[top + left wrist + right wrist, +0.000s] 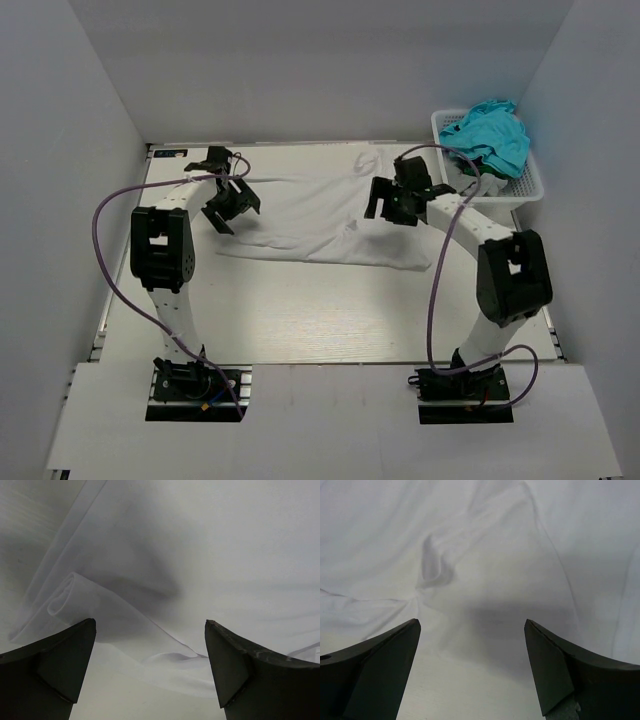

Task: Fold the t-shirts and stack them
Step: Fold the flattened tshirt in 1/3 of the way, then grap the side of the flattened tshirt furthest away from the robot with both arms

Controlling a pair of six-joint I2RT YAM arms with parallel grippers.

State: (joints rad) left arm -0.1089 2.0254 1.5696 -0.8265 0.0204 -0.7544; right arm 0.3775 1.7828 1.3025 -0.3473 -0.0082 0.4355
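Observation:
The left gripper should next press down on the t-shirt and slide it back toward my base, as it's too early to grip the far corner (pixel 252 181). That corner still lies far out on the table, outward of the gripper, which is open over the folded hem.
A white t-shirt (pixel 320 215) lies spread on the table between the two arms, partly folded lengthwise. My left gripper (pixel 232 206) is open and empty, hovering over the shirt's left edge, where a folded hem (pixel 75 597) shows in the left wrist view. My right gripper (pixel 392 205) is open and empty above the shirt's right part, near a small bunched crease (pixel 432 570). A teal t-shirt (pixel 492 135) lies heaped in the white basket (pixel 528 187) at the back right.
The light wooden table (pixel 300 310) is walled in by white panels on the left, back and right. The basket stands against the right wall, just beyond the right arm's elbow. Purple cables loop beside each arm.

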